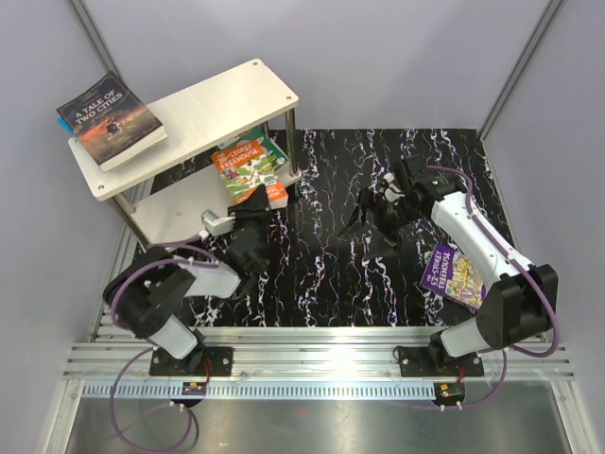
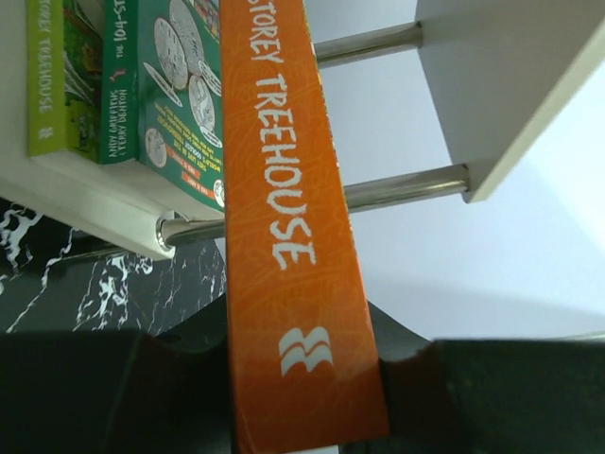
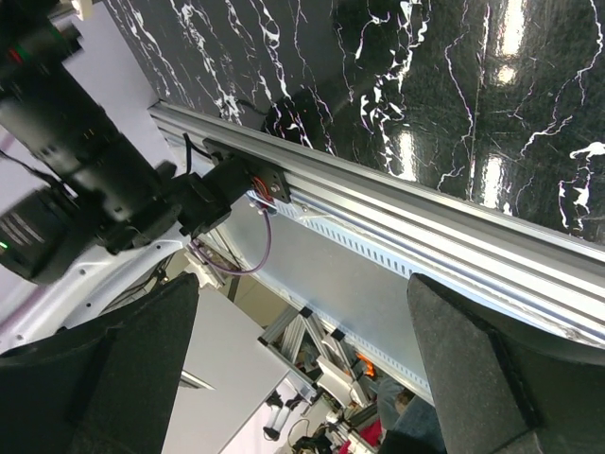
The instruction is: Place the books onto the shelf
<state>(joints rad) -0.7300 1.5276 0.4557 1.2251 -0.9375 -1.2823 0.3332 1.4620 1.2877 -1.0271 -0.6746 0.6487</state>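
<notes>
My left gripper will next push the orange book that sticks out outward, beside the green Treehouse books on the lower board point(image 2: 90, 194), and let it go, because those books are outward of my gripper.
The shelf point(image 1: 203, 109) stands at the back left, with a dark "A Tale of Two Cities" book point(image 1: 112, 120) lying on its top board. Green Treehouse books point(image 1: 248, 163) rest on the lower board point(image 2: 90, 194). My left gripper point(image 1: 253, 210) is shut on an orange Treehouse book point(image 2: 288, 236), gripping it at the spine's lower end beside the shelf's front post point(image 2: 406, 186). A purple book point(image 1: 454, 275) lies flat on the table at the right. Over the middle of the table, my right gripper point(image 1: 371, 219) hangs open and holds nothing.
The table has a black marbled top point(image 1: 321, 274). An aluminium rail point(image 3: 425, 213) runs along its near edge, where both arm bases are bolted. Grey walls close in the back and sides. The shelf's top board point(image 2: 510, 85) overhangs the orange book.
</notes>
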